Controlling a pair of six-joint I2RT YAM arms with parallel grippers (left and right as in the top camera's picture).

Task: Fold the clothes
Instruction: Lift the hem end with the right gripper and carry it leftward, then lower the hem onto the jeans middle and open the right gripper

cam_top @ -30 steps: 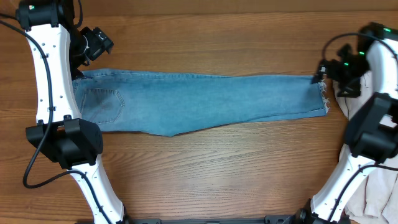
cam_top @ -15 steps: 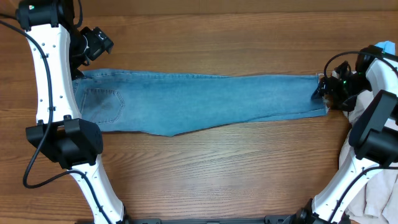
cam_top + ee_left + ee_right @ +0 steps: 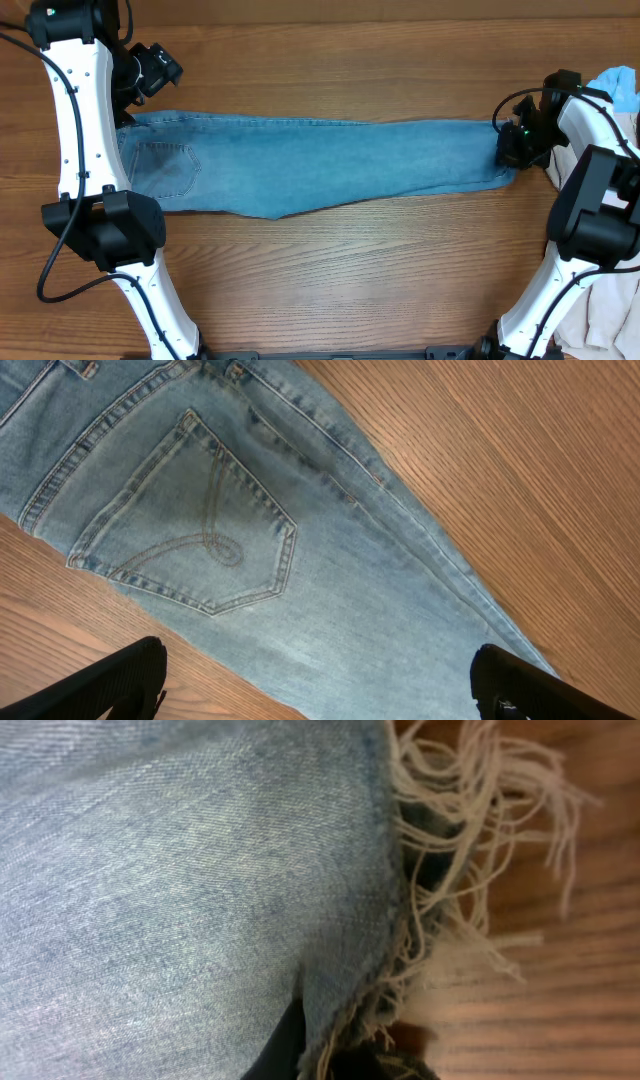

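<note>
The jeans (image 3: 320, 160) lie stretched out, so the robot's right gripper will next lift, bring the jeans' hem toward the waist, and lower it onto the jeans beside the back pocket (image 3: 232, 168) to let it go.
Light blue jeans (image 3: 320, 160) lie flat, folded lengthwise, across the wooden table (image 3: 350, 270), waist to the left and frayed hem to the right. My left gripper (image 3: 320, 685) hovers open above the waist end; its two dark fingertips (image 3: 125, 675) straddle the denim below the back pocket (image 3: 190, 520). In the overhead view this left gripper (image 3: 128, 105) is at the jeans' upper left corner. My right gripper (image 3: 510, 148) is shut on the hem. In the right wrist view the denim edge and its white fringe (image 3: 450, 870) bunch up between the jaws of the right gripper (image 3: 340, 1055).
A pile of pale cloth (image 3: 600, 310) lies at the table's right edge behind the right arm, with a light blue item (image 3: 620, 85) further back. Both arm bases stand at the near edge, left and right.
The right gripper moved left onto the jeans' hem and shut on it. The hem's end has been drawn slightly left. The left arm has not moved.
</note>
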